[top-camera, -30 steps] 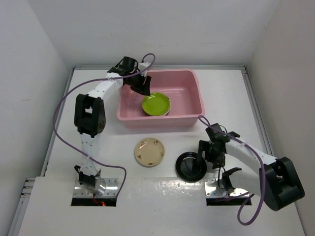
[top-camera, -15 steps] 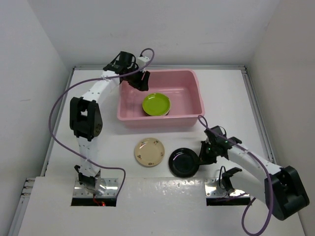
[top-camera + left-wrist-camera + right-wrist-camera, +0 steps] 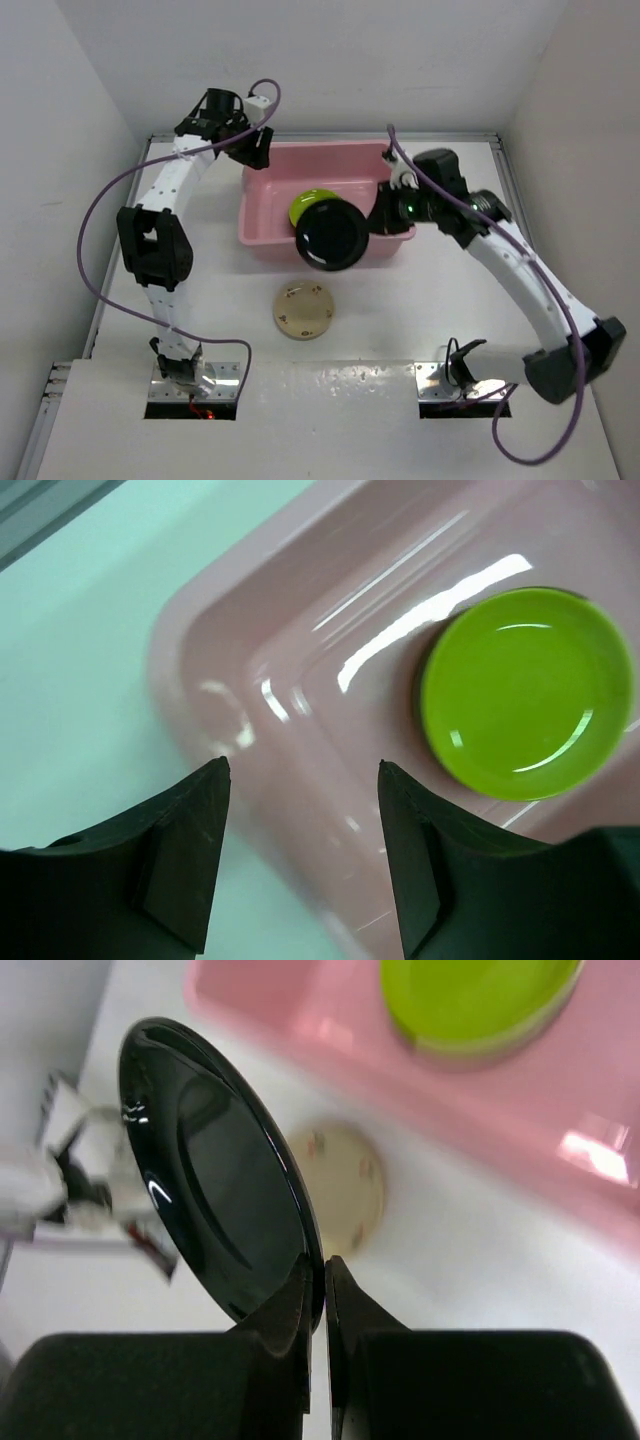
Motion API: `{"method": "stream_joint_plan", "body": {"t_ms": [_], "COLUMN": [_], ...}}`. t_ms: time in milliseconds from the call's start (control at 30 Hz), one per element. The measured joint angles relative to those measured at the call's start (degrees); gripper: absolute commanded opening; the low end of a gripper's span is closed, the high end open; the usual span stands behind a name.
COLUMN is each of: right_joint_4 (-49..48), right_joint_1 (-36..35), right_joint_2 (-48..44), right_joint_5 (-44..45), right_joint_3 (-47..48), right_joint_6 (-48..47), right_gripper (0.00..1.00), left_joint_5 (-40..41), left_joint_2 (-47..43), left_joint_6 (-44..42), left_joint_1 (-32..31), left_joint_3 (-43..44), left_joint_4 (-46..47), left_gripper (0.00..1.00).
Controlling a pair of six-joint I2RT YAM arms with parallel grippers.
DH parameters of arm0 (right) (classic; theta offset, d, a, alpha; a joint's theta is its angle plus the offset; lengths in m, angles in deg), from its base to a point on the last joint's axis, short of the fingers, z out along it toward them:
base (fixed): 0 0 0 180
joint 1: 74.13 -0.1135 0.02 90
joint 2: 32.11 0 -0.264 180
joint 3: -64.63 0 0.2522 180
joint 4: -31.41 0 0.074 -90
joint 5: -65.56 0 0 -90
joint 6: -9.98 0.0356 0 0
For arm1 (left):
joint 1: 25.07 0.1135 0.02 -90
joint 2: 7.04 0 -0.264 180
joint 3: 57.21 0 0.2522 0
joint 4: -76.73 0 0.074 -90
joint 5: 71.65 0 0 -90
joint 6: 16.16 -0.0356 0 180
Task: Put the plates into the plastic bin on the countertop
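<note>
The black plate still hangs over the front side of the bin, so my right gripper needs to carry it outward next and down onto the lime green plate (image 3: 305,203) (image 3: 470,995) to release it.
My right gripper (image 3: 372,222) (image 3: 324,1272) is shut on the rim of a glossy black plate (image 3: 330,237) (image 3: 205,1180), holding it in the air over the front wall of the pink plastic bin (image 3: 385,170) (image 3: 560,1150). A lime green plate (image 3: 305,203) (image 3: 525,690) (image 3: 470,995) lies inside the bin, on something dark that barely shows. A cream plate (image 3: 304,310) (image 3: 345,1185) with small marks rests on the white countertop (image 3: 450,300) in front of the bin. My left gripper (image 3: 262,148) (image 3: 303,780) is open, empty, above the bin's (image 3: 300,680) back left corner.
White walls enclose the countertop on three sides. Purple cables (image 3: 105,200) loop from both arms. The two arm bases (image 3: 195,380) sit at the near edge.
My right gripper closed on the black plate, lifted it off the countertop and carried it up to the bin's front. My left gripper drew back from inside the bin toward its back left corner.
</note>
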Motion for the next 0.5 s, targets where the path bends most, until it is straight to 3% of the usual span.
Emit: {"method": "stream_joint_plan", "body": {"t_ms": [400,433,500], "right_joint_4": [-11.34,-11.08,-10.19], "right_joint_1": [5.49,5.62,5.62], "right_joint_2": [46.69,49.99,54.77], "right_joint_5": [6.64,6.64,6.67], "right_joint_3": [32.22,33.51,34.64], "right_joint_6": [6.10,6.23,6.58], "right_gripper": [0.01,0.04,0.22], "left_joint_5": [10.27,10.73,11.32], "left_joint_2": [-6.40,-6.88,-7.39], "left_joint_6": [0.44,0.44,0.42], "left_joint_1": [6.21,6.43,6.45], "left_joint_3": [-1.95,-2.10,-2.45], "left_joint_4": [-1.31,-1.36,-1.29], "left_gripper": [0.63,0.63,0.63]}}
